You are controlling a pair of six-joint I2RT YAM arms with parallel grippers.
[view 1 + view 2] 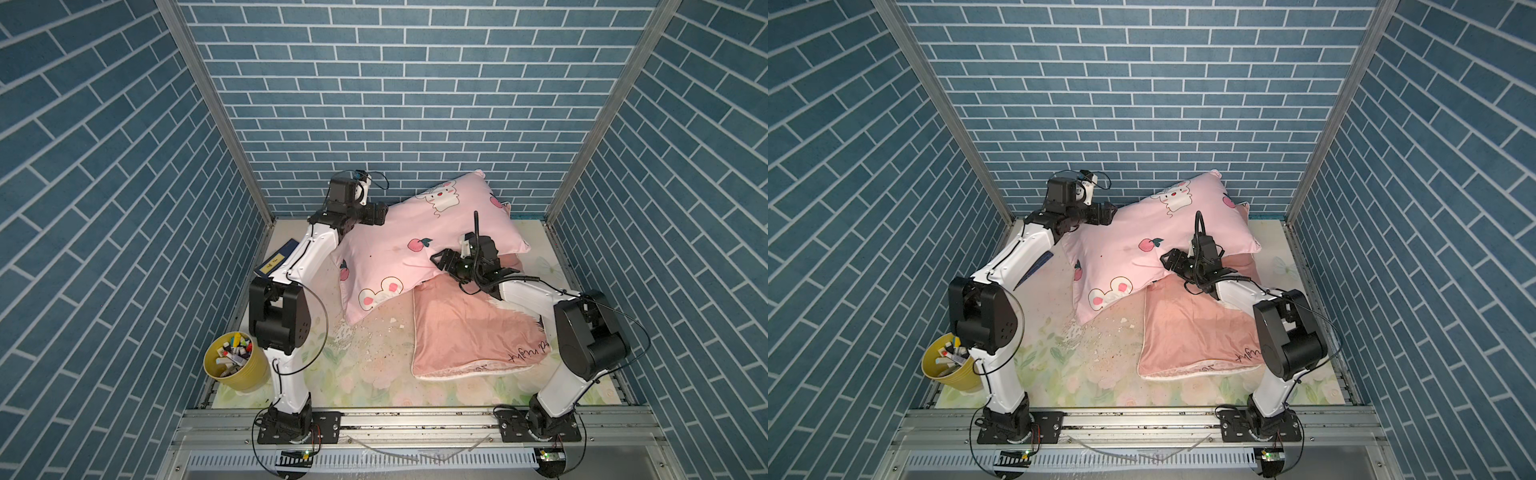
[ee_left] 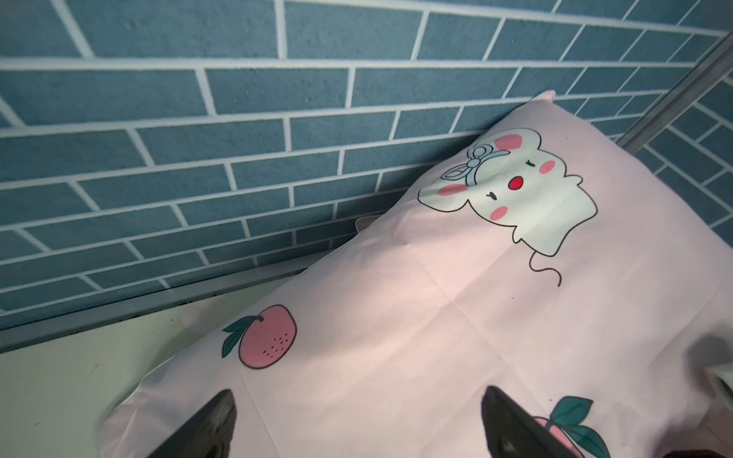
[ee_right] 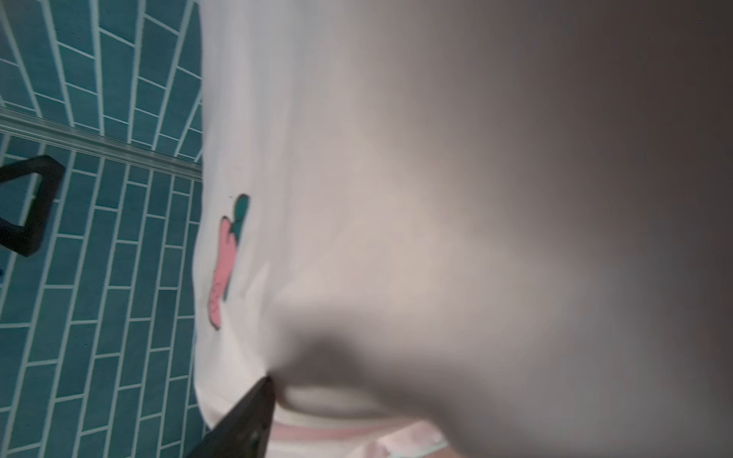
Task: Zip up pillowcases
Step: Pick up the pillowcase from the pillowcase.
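I should move my left gripper down next, toward the bunny print and onto the wall-side edge of the bunny pillowcase, because the gripper's open fingers are still above the fabric.
In both top views the light pink bunny-and-peach pillowcase lies tilted, its far end against the back wall and its near edge resting on the salmon-pink pillowcase. My left gripper is open wide at the bunny pillowcase's far left edge, both fingertips over its fabric. My right gripper sits at that pillowcase's near edge. In the right wrist view one finger dents the pale fabric; the other finger is hidden behind it. No zipper shows.
A yellow bucket of markers stands at the front left beside the left arm's base. A dark blue book lies against the left wall. Blue brick walls close in the back and both sides. Crumbs dot the floral mat.
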